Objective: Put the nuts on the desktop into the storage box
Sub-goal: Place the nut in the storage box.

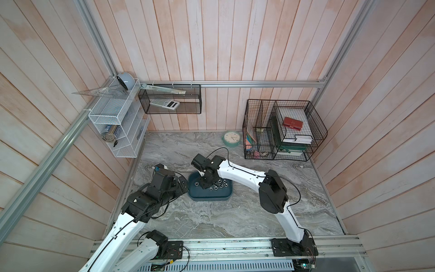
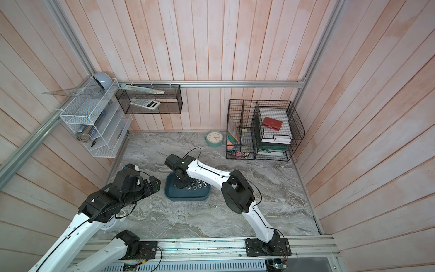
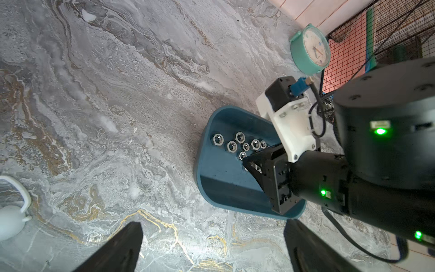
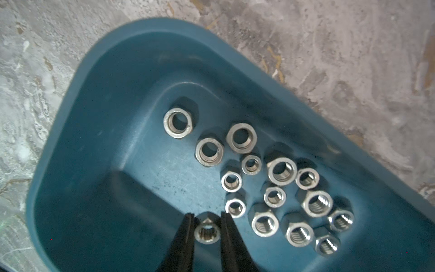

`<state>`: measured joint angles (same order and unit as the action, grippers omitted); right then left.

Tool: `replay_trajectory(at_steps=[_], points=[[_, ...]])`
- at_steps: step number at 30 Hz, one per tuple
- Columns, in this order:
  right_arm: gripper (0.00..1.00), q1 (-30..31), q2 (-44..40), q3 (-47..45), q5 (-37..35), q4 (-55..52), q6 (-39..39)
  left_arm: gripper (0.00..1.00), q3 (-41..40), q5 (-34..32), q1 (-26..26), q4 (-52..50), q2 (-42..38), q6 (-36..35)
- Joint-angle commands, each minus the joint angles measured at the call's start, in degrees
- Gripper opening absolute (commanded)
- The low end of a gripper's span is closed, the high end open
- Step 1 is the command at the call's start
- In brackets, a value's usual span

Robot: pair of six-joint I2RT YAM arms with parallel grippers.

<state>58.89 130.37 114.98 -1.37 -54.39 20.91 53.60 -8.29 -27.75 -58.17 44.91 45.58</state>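
Observation:
My right gripper needs to go down next to the bare bottom of the box below it, beside the clustered nuts, and release the small nut away from the others.
The teal-blue storage box (image 1: pixel 207 199) (image 2: pixel 186 199) sits on the grey marble desktop (image 1: pixel 211 219), left of centre. Several silver nuts (image 4: pixel 281 170) (image 1: pixel 221 184) (image 3: pixel 240 136) lie clustered on its floor. My right gripper (image 4: pixel 207 214) (image 1: pixel 203 186) points down inside the box, shut on one small nut (image 4: pixel 207 233) held just above the floor beside the cluster. My left gripper (image 3: pixel 213 225) (image 1: pixel 183 183) hovers over the bare desktop just left of the box, open and holding nothing. Every nut I can see is inside the box.
A mint-green clock (image 1: pixel 231 138) stands at the back of the desktop beside black wire baskets (image 1: pixel 282 131) holding books. A white mesh shelf (image 1: pixel 117 122) and a black hanging basket (image 1: pixel 169 101) are on the walls. A white object (image 3: pixel 11 219) lies near the left arm.

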Motion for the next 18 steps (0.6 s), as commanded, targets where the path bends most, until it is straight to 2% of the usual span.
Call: replay_trajectory(at_steps=[1,13,14,18], points=[[0.19,1.0,2.5,2.7,0.2,-3.3,-1.3,1.00,-1.0,-1.6,0.3,-1.6,-0.5,0.7],[0.20,1.3,6.0,4.8,-0.3,-4.6,-1.9,1.00,-0.9,-1.9,0.3,-2.3,-0.6,0.7],[0.22,1.3,6.0,4.9,-0.4,-4.7,-2.1,1.00,-0.8,-2.0,0.3,-2.4,-0.6,0.7],[0.39,1.3,6.0,5.7,-0.9,-5.6,-2.2,1.00,-0.6,-2.0,0.2,-2.3,-0.3,0.5]])
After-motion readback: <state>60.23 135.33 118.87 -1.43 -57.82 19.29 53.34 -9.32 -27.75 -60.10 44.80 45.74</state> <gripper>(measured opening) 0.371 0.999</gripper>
